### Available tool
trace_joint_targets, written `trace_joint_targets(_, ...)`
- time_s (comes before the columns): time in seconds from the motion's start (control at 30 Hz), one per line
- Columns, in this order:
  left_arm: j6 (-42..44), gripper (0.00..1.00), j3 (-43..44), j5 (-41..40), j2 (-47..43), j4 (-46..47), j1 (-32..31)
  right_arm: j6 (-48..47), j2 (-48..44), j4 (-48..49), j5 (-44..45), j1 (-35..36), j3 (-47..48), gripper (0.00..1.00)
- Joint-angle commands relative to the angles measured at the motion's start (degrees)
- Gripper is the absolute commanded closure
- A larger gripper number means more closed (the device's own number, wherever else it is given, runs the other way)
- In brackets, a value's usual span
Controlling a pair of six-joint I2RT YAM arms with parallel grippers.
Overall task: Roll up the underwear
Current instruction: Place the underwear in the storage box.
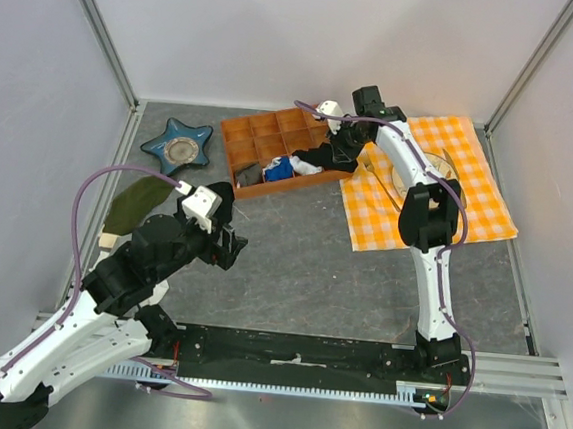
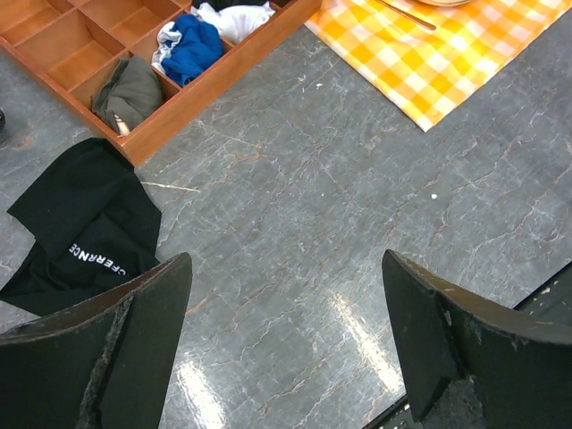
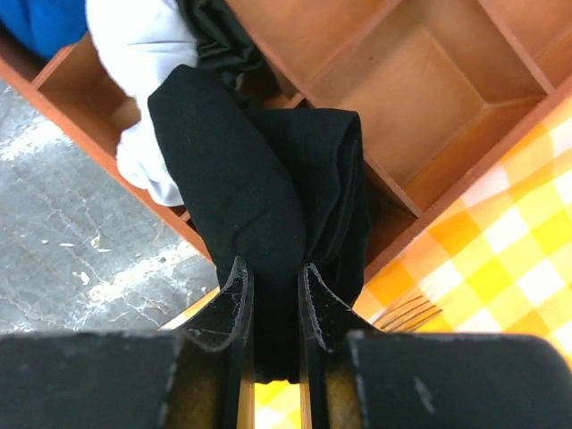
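The right gripper lowers the folded underwear into the tray's corner section by the fork [image 1: 340,163] next and releases it, because its held end still hangs above the tray's rim.
The underwear [image 3: 259,179] is a bunched, folded roll of plain black fabric. It hangs from my right gripper [image 3: 275,277], which is shut on its near end, over the near corner compartments of the orange tray [image 3: 420,107]. In the top view the underwear [image 1: 311,160] sits at the tray's right end under my right gripper [image 1: 337,151]. My left gripper [image 2: 286,304] is open above bare grey table with nothing between its fingers [image 2: 134,340]. In the top view the left gripper [image 1: 232,242] hangs well short of the tray [image 1: 264,132].
A small black cloth with pale lettering [image 2: 89,214] lies left of my left gripper, against the tray. The tray holds a blue cloth [image 2: 192,45], a white cloth [image 3: 143,54] and a grey-olive cloth [image 2: 130,89]. To the right lies an orange checked cloth [image 1: 469,190] with a fork [image 3: 407,313]. At the left are a star dish [image 1: 177,147] and an olive-green cloth [image 1: 135,204].
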Motion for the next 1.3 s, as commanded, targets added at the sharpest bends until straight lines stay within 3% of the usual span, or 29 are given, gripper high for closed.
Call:
trace_joint_targets(0.0,3.48,0.08,-0.3,-0.49,-0.02,0.17,0.21,4.09,1.29,2.01,5.23,-0.84,3.0,0.99)
trace_joint_targets(0.73,3.74,0.11,-0.03,0.83,2.01,0.17,0.21,10.43,11.13,5.8,13.4,3.64,-2.45,1.0)
trace_joint_targets(1.07,3.83,0.13,0.14,2.14,2.89,0.17,0.29,7.88,14.3,-1.93,15.88,3.82,-3.68,0.99)
trace_joint_targets(1.13,3.83,0.14,0.14,2.23,2.97,0.08,0.21,7.96,13.69,-2.46,13.86,3.38,-3.34,0.96)
trace_joint_targets(1.17,3.83,0.14,0.14,2.23,2.8,0.25,0.21,8.23,12.38,-2.72,12.89,3.12,-2.9,0.86)
trace_joint_targets(1.27,3.74,0.14,-0.03,2.15,2.45,0.17,0.29,8.4,8.08,-2.99,8.32,2.42,-2.02,0.75)
